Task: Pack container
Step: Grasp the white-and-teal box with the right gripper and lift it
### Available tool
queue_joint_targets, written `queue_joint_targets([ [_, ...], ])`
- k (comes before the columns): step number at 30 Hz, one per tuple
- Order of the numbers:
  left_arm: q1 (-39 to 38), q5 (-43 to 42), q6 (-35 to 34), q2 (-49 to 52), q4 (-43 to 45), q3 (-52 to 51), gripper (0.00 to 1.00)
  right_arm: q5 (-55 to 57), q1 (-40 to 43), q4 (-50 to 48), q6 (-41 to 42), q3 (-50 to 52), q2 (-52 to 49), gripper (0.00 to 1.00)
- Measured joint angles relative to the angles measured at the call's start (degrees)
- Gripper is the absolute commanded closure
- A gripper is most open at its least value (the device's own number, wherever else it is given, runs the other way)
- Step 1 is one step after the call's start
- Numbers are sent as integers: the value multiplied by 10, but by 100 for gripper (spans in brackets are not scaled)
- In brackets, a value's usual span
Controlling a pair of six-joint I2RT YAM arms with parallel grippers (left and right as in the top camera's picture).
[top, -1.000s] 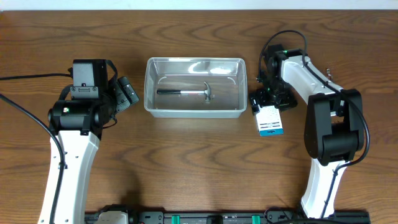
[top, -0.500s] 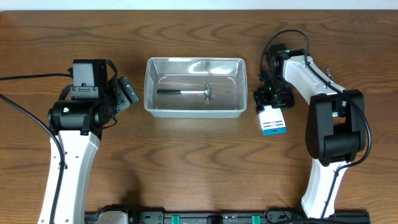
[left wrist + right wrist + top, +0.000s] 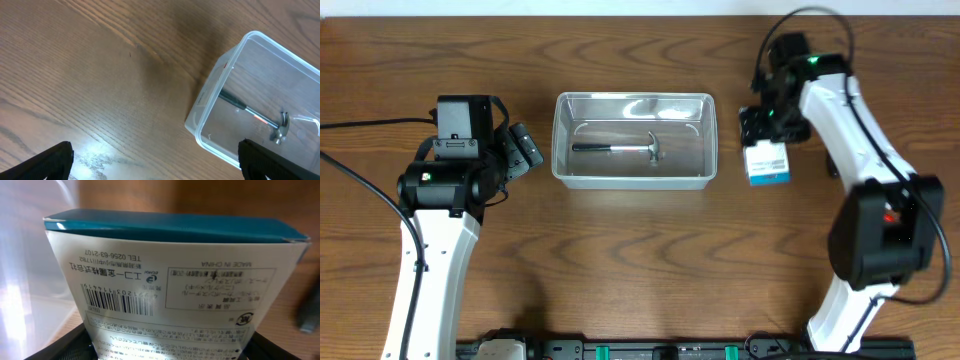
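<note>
My right gripper should next lift the box [image 3: 768, 164] toward the container, then turn it, lower it inside over the hammer's head and release it.
The clear plastic container [image 3: 560, 150] sits at the table's middle back with a hammer [image 3: 630, 147] lying inside. My right gripper [image 3: 766, 135] is shut on a small blue-and-white box [image 3: 768, 164] and holds it just right of the container. In the right wrist view the box [image 3: 175, 280] fills the frame between my fingers [image 3: 167, 352], barcode side facing the camera. My left gripper [image 3: 525, 148] is open and empty, left of the container. The left wrist view shows the container's corner [image 3: 210, 95], the hammer [image 3: 265, 120] and my spread fingers [image 3: 160, 167].
Bare wood table lies to the left of and in front of the container. The container's pale wall [image 3: 30, 265] shows blurred at the left of the right wrist view. Black cables trail from both arms.
My right gripper has moved toward the back and slightly right, carrying the blue-and-white box with it. The left arm, container and hammer have not moved.
</note>
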State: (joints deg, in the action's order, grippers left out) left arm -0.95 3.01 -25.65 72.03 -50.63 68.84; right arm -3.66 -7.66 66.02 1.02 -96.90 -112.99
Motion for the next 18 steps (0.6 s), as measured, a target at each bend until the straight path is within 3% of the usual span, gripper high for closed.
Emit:
queue_joint_targets([
  [9,0,0,0,0,0,0,2,2,-28,8,-35,-97,77,37],
  [18,0,0,0,0,0,0,2,0,-136,-11,-140,-130,96,45],
])
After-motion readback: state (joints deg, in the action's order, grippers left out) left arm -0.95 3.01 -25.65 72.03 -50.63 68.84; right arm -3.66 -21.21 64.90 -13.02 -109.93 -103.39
